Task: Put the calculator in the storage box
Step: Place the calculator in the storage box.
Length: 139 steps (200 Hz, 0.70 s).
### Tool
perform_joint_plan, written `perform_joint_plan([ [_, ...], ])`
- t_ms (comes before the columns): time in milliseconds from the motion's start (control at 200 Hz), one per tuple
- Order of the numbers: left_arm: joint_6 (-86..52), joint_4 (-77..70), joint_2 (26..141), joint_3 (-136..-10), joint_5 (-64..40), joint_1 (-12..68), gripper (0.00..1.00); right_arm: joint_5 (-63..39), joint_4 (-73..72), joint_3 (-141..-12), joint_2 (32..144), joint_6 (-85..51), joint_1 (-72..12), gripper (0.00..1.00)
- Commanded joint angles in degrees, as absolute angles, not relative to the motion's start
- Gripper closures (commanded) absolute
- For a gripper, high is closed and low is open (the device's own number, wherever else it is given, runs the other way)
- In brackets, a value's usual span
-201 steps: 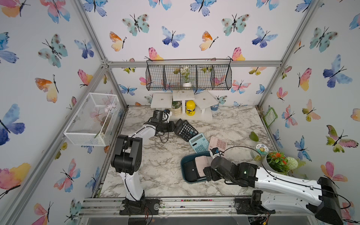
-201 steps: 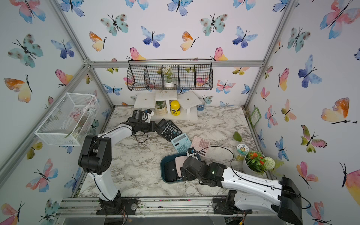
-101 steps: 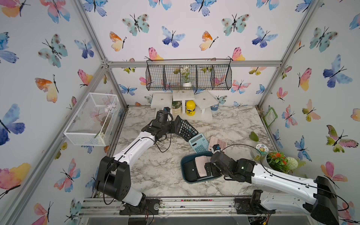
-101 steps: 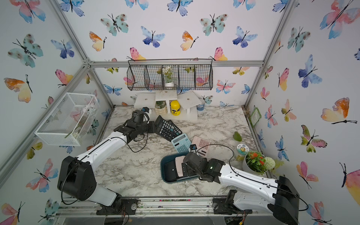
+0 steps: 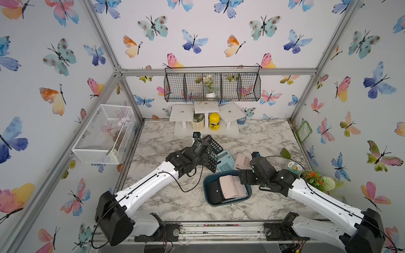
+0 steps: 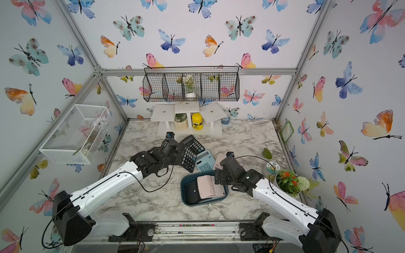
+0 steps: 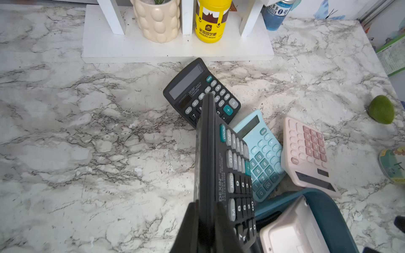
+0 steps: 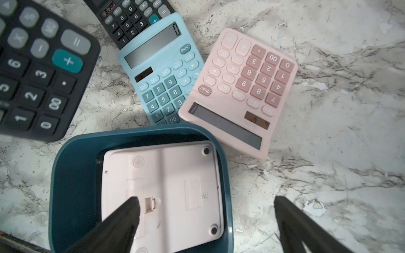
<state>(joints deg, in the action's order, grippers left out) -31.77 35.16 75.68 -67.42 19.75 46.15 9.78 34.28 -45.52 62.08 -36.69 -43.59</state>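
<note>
My left gripper moves back toward my base, then down over the black calculator in the box next and releases, since the pink calculator fills the box's other side.
My left gripper (image 7: pixel 207 206) is shut on the edge of a black calculator (image 7: pixel 219 166), held tilted on its side above the table. In both top views this calculator (image 5: pixel 211 158) (image 6: pixel 188 158) hangs just behind the left back corner of the teal storage box (image 5: pixel 205 186) (image 6: pixel 183 190). A pink calculator (image 8: pixel 171 186) lies face down in the box (image 8: pixel 74 175), beside a black one (image 5: pixel 215 192). My right gripper (image 8: pixel 206 199) (image 5: pixel 244 176) stands open over the box's right rim, holding nothing.
Behind the box lie another black calculator (image 5: pixel 213 142), a light blue one (image 5: pixel 225 161) and a pink one (image 5: pixel 242 161). A white stand (image 5: pixel 206 129) with a yellow bottle (image 5: pixel 214 121) lines the back. A flower pot (image 5: pixel 315 178), a lidded jar (image 5: pixel 294 167) and a green leaf (image 5: pixel 285 153) sit right.
My left arm has carried the black calculator forward and right, toward the box, turning it onto its edge. My right gripper has drawn back from over the box's middle to its right rim.
</note>
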Motion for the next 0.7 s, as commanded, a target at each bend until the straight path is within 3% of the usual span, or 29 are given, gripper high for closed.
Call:
perform_joint_plan([
  [0, -39.05, 42.97, 73.11, -70.37, 31.12, 52.42, 1.0, 6.97, 35.29, -46.85, 61.22, -35.33, -41.91, 0.01],
  [250, -49.89, 56.9, 74.51, -76.1, 43.53, 65.89, 1.0, 4.34, 34.46, -47.09, 60.38, -35.07, -39.26, 0.01],
  [556, -66.86, 76.64, 83.3, -82.26, 48.95, 75.16, 1.0, 2.93, 34.44, -47.22, 60.86, -34.46, -37.56, 0.01],
  [691, -69.31, 78.14, 86.3, -82.35, 47.76, 76.74, 1.0, 1.81, 34.15, -46.94, 60.91, -33.8, -36.62, 0.01],
])
